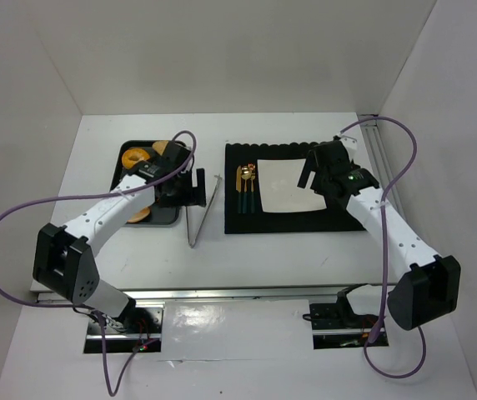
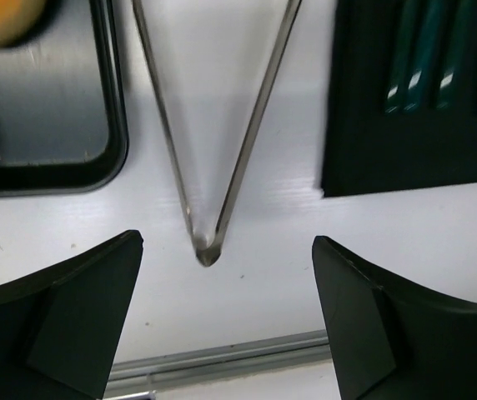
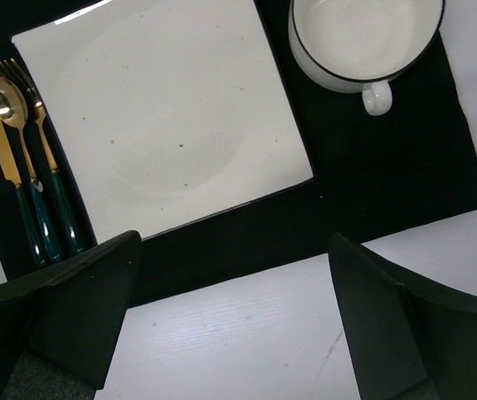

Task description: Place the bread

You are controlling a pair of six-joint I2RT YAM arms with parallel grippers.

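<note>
My left gripper comes down next around the middle of both arms of the tongs below it, one finger outside each, since they spread in a V.
Orange-brown bread pieces lie on a black tray at the left; one piece shows at the top left corner of the left wrist view. Metal tongs lie on the table between the tray and a black placemat. My left gripper hovers over the tongs, open and empty. A white square plate sits on the placemat. My right gripper is above the plate's right part, open and empty.
A gold and green knife, spoon and fork lie left of the plate. A white mug with a dark rim stands on the placemat right of the plate. The tray's rim is close to the tongs. White walls enclose the table.
</note>
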